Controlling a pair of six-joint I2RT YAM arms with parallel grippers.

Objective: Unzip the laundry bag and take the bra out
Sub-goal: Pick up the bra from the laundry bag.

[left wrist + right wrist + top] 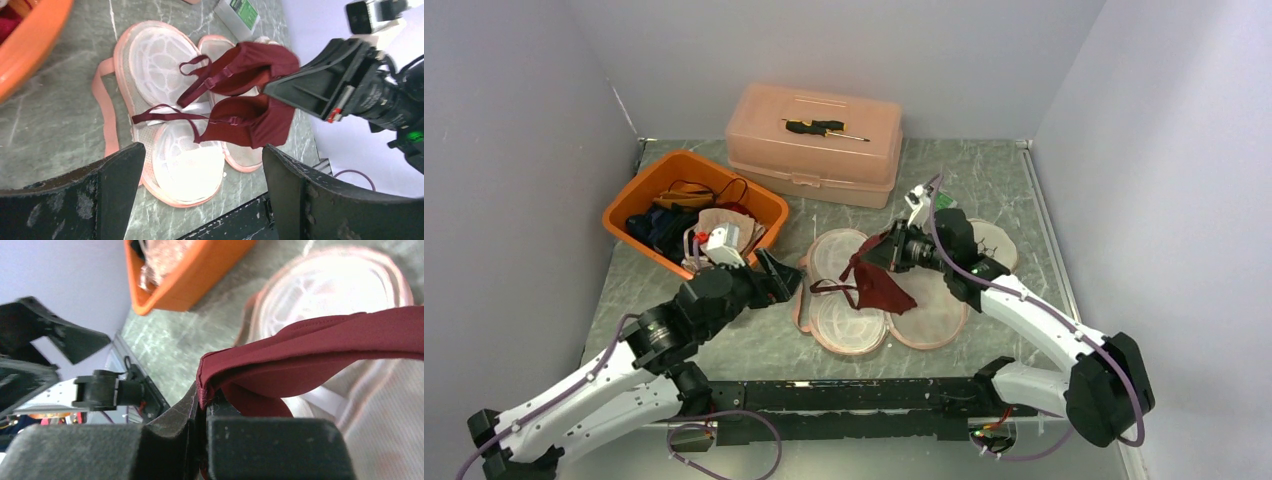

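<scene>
The bra is raised above the bag, and the robot's right gripper should next go down and back toward the near mesh lobe below it and let go of the fabric.
The laundry bag lies unzipped and spread flat on the table's middle, its pink-rimmed white mesh lobes showing. A dark red bra hangs over it, straps trailing onto the mesh. My right gripper is shut on the bra's edge, with the fabric pinched between its jaws and raised above the bag. Left of the bag, my left gripper stands open with nothing between its fingers, pointing towards the bag.
An orange bin with clothes stands at the back left. A pink lidded box with two screwdrivers on top sits at the back. A small white device lies beyond the bag. Walls close both sides.
</scene>
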